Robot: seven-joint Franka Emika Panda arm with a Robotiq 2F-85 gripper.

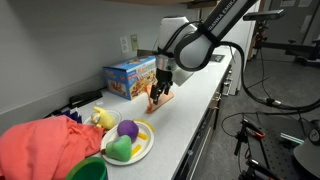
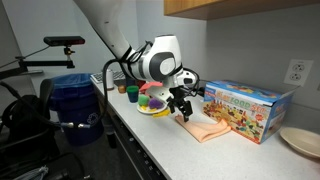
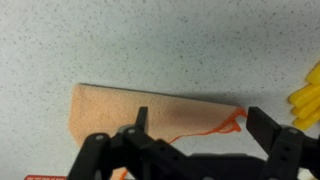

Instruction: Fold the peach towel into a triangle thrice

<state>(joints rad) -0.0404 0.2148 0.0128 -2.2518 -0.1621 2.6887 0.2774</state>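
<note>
The towel's orange-stitched corner (image 3: 233, 119) beside the yellow object lies below my gripper, between its spread fingers, so my gripper turns and lowers onto that corner next.
The peach towel (image 3: 140, 110) lies flat and folded on the speckled white counter, with an orange-stitched corner (image 3: 233, 121) near one finger. It also shows in both exterior views (image 1: 163, 100) (image 2: 205, 130), beside the colourful box. My gripper (image 3: 195, 125) hovers just above the towel with its fingers spread apart, holding nothing. In the exterior views the gripper (image 1: 160, 88) (image 2: 183, 107) sits right over the towel.
A colourful box (image 1: 130, 77) (image 2: 243, 107) stands behind the towel. A plate of toy fruit (image 1: 128, 140) (image 2: 153, 103) and a coral cloth (image 1: 45, 147) lie further along the counter. A yellow object (image 3: 308, 95) is at the wrist view's edge. A blue bin (image 2: 75, 105) stands on the floor.
</note>
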